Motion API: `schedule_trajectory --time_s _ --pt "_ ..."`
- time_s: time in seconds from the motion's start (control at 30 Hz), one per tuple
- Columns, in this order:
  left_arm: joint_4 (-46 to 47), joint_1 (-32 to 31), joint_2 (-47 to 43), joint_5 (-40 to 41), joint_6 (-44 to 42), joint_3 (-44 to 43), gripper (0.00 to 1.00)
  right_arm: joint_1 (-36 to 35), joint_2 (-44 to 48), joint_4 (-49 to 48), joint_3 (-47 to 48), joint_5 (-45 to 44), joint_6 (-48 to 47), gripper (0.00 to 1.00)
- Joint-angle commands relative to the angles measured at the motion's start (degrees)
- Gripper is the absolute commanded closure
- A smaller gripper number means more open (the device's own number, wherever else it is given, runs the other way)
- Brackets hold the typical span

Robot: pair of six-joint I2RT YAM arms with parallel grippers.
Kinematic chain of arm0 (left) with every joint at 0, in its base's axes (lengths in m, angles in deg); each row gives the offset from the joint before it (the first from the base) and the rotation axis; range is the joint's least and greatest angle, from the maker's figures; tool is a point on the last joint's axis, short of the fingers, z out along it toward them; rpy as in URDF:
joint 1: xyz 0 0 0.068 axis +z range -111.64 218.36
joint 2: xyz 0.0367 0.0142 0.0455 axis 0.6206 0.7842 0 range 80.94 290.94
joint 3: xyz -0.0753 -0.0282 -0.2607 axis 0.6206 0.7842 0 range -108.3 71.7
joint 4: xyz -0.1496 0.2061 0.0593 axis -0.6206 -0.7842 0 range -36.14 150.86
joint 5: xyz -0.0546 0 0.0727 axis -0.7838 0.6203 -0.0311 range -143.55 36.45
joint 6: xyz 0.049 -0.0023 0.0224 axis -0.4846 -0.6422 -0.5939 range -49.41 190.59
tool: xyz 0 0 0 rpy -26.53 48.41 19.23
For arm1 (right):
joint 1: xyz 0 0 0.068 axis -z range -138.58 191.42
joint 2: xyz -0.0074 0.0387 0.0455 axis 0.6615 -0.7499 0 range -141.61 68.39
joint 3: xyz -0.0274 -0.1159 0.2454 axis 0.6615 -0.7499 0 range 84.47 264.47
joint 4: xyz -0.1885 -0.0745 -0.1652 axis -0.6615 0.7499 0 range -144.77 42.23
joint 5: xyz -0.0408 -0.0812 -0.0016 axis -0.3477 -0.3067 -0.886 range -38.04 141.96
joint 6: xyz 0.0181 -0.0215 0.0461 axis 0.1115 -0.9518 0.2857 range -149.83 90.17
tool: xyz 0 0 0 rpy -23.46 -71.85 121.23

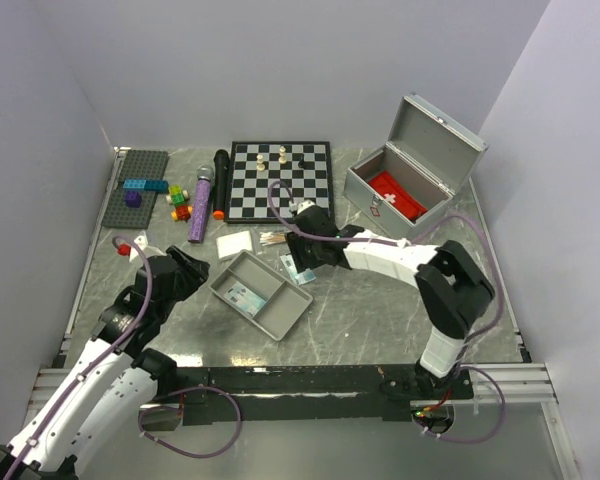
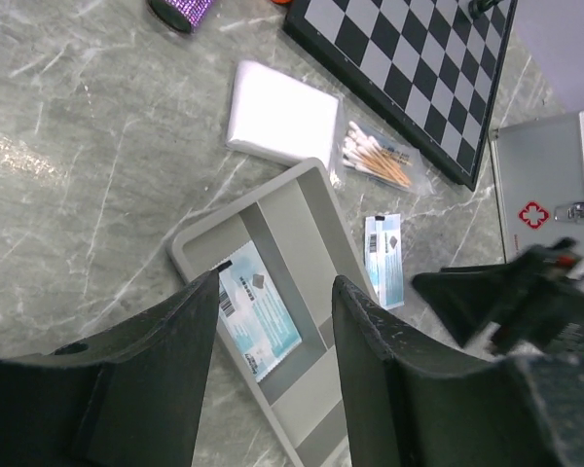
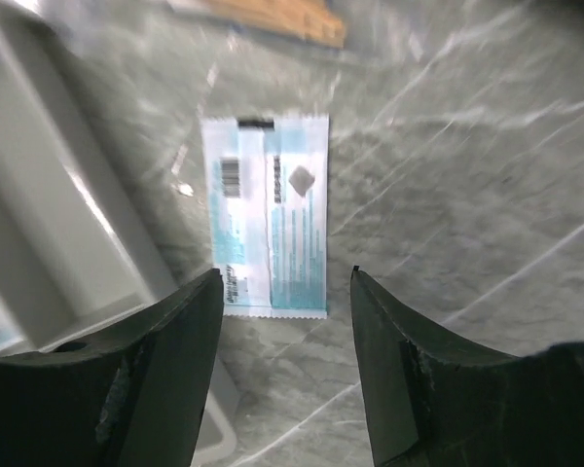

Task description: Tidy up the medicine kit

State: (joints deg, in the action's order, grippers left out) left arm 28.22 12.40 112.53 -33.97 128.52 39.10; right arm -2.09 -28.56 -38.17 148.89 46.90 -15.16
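Observation:
Next, my right gripper lowers and shifts away from the tray onto the packet's free edge's near end [image 1: 312,275] [image 3: 317,294], since the tray's side crowds one long edge of the packet.
The medicine kit [image 1: 405,190] is a silver-grey case at the back right, lid [image 1: 442,135] up, with a red pouch [image 1: 397,195] inside; its front corner [image 2: 540,195] also shows in the left wrist view. One blue-white packet [image 3: 268,214] lies flat on the table beside the grey divided tray [image 1: 280,318]. My right gripper [image 3: 284,277] hovers open just over that packet's near end, holding nothing. A second packet [image 2: 258,311] lies in a tray compartment. Above the tray's left end, my left gripper [image 2: 275,292] stands open and empty.
A white pad [image 1: 235,245] and a bag of cotton swabs [image 1: 275,240] lie behind the tray. Further back are a chessboard [image 1: 280,180] with a few pieces, a purple microphone [image 1: 202,205], a black microphone [image 1: 220,185] and a brick baseplate [image 1: 137,185].

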Motion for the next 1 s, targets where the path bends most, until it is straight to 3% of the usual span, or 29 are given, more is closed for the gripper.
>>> schedule_trajectory --time_s 0.0,0.23,0.4,0.6,0.87,0.97 --pt "2.32 0.20 0.92 -1.73 -0.01 -0.62 0.46 -0.18 -3.77 -0.69 0.53 -0.65 2.72 0.36" --pt "2.67 0.20 1.01 -1.82 0.16 -0.01 0.46 0.09 -8.34 0.10 1.41 -0.65 3.95 0.32" --pt "3.20 0.20 1.72 -2.08 0.08 0.25 0.46 0.53 -8.96 -1.48 -0.79 1.63 4.48 0.38" --pt "4.08 0.20 2.86 -2.78 0.08 0.17 0.46 0.53 -10.89 -0.61 -1.76 1.55 5.36 0.62" --pt "4.43 0.20 2.95 -3.05 0.16 0.43 0.46 0.97 -10.54 -0.08 -4.39 -0.30 6.15 0.82" --pt "4.43 0.20 3.21 -3.22 0.16 0.26 0.46 1.32 -10.19 0.45 -5.18 -1.00 6.42 1.00"
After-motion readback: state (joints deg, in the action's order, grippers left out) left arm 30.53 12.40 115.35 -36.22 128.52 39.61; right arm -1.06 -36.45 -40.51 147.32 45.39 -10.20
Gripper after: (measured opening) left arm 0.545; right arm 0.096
